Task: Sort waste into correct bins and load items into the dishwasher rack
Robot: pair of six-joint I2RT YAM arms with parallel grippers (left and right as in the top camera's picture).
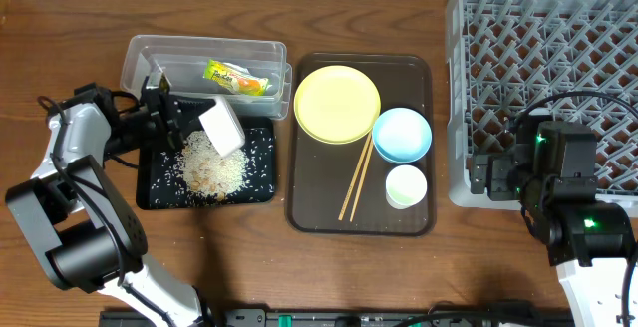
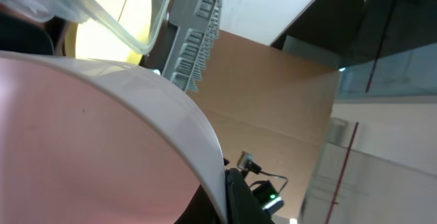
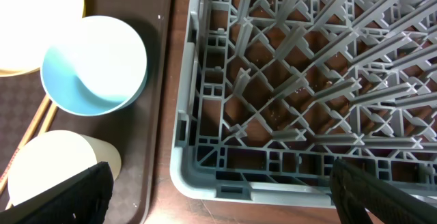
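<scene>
The inside of the bowl is empty, so my left gripper should next swing to the brown tray, turn the bowl upright and let go of it on the bare corner beside the chopsticks.
My left gripper (image 1: 189, 118) is shut on the white bowl (image 1: 222, 126) and holds it tipped on its side over the black tray (image 1: 150, 195). The rice scraps (image 1: 211, 170) lie heaped in that tray. In the left wrist view the bowl (image 2: 102, 135) fills the lower left of the frame, pinched by my finger (image 2: 232, 197). The green-and-yellow wrapper (image 1: 237, 78) lies in the clear tub (image 1: 150, 48). The yellow plate (image 1: 337, 104), blue bowl (image 1: 402, 134), white cup (image 1: 406, 185) and chopsticks (image 1: 356, 175) sit on the brown tray. My right gripper (image 1: 495, 175) (image 3: 218, 207) is open and empty over the grey rack's (image 1: 558, 68) front-left corner.
The brown serving tray (image 1: 304, 202) lies between the bins and the rack. The right wrist view shows the rack's corner (image 3: 205, 162), the blue bowl (image 3: 94, 65) and the white cup (image 3: 51, 166). Cables run beside both arms.
</scene>
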